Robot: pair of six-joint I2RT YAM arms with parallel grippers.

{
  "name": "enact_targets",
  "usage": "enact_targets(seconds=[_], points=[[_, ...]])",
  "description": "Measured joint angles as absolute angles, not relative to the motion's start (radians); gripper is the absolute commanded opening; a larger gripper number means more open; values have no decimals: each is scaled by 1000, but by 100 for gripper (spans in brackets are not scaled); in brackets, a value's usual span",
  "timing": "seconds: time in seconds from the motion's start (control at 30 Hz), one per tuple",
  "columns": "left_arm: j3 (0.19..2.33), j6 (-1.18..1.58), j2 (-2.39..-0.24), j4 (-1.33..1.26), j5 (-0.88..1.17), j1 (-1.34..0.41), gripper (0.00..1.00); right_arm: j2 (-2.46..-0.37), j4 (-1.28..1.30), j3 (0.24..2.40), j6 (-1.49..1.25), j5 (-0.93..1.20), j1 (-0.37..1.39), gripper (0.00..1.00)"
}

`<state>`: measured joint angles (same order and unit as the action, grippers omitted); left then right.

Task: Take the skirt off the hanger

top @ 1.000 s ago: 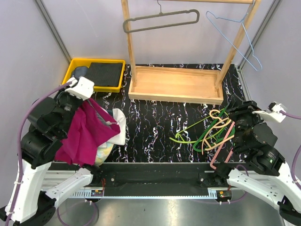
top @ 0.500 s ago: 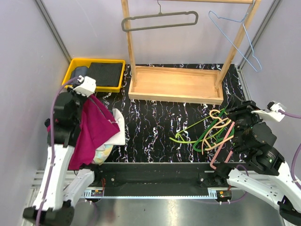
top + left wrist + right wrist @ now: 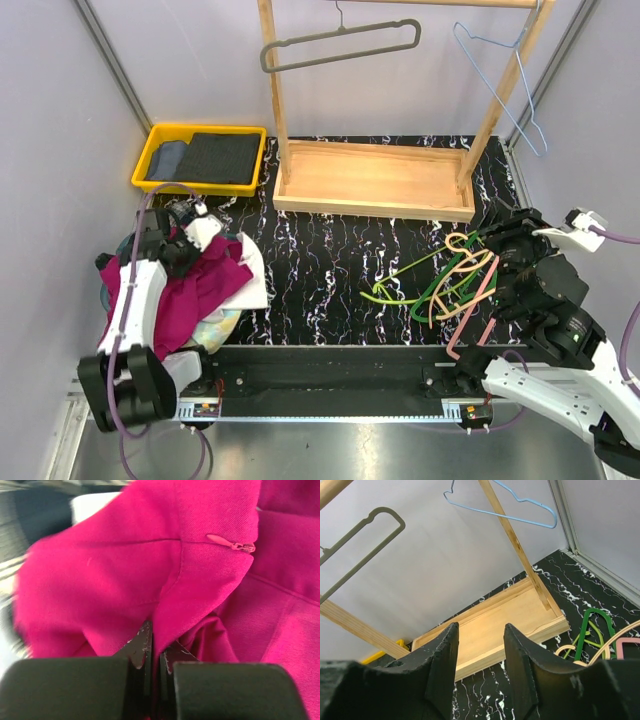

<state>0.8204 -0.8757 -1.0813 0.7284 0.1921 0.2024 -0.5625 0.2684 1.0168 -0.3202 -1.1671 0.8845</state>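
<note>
The heap of clothes is right below the robot's left gripper, so the left gripper needs to move down gently onto the bunched skirt [image 3: 197,288] next and open its fingers to let go of the pinched fold.
The magenta skirt [image 3: 205,285] lies bunched on a heap of clothes at the table's left edge. My left gripper [image 3: 180,248] is low over it and shut on a fold of the skirt [image 3: 125,580]; its zipper pull [image 3: 232,544] shows above the pinched fold, and my left gripper [image 3: 156,645] has cloth between its tips. No hanger shows inside the skirt. A grey hanger [image 3: 340,45] and a blue wire hanger [image 3: 512,80] hang on the rack. My right gripper [image 3: 503,232] rests at the right, and in its wrist view the right gripper [image 3: 481,630] is open with nothing in it.
A tangle of coloured hangers [image 3: 450,280] lies beside the right arm. The wooden rack base [image 3: 375,180] stands at the back centre. A yellow tray [image 3: 150,160] with dark folded cloth sits at the back left. White cloth [image 3: 255,285] lies under the skirt.
My left arm has swung down from its raised pose and brought the skirt onto the heap of clothes. The right arm has not moved.
</note>
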Motion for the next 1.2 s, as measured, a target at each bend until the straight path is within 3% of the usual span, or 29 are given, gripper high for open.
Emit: enact_targets(seconds=[0.17, 0.47, 0.5, 0.53, 0.6, 0.67, 0.73, 0.77, 0.8, 1.0, 1.2], points=[[809, -978, -1206, 749, 187, 200, 0, -588, 268, 1037, -313, -1168, 884, 50], [578, -1054, -1171, 393, 10, 149, 3, -590, 266, 1061, -310, -1168, 884, 52], [566, -1057, -1171, 369, -14, 138, 11, -590, 267, 1065, -310, -1168, 884, 53], [561, -1057, -1171, 356, -31, 132, 42, -590, 266, 1067, -310, -1168, 884, 55], [560, -1063, -1165, 346, -54, 128, 70, -590, 267, 1070, -310, -1168, 884, 59], [582, -1064, -1154, 335, -78, 129, 99, -591, 267, 1072, -310, -1166, 884, 73], [633, -1051, -1134, 371, -91, 136, 99, -595, 267, 1076, -306, -1161, 884, 84], [658, -1038, -1128, 404, -91, 140, 99, -599, 267, 1081, -300, -1156, 884, 98], [687, -1025, -1118, 458, -85, 143, 99, -606, 268, 1088, -294, -1147, 884, 100], [1036, -843, -1082, 881, 48, 143, 99, -793, 428, 1291, -287, -974, 884, 100], [1427, -567, -1011, 1035, 233, 94, 99, -1079, 676, 1435, -403, -835, 884, 100]])
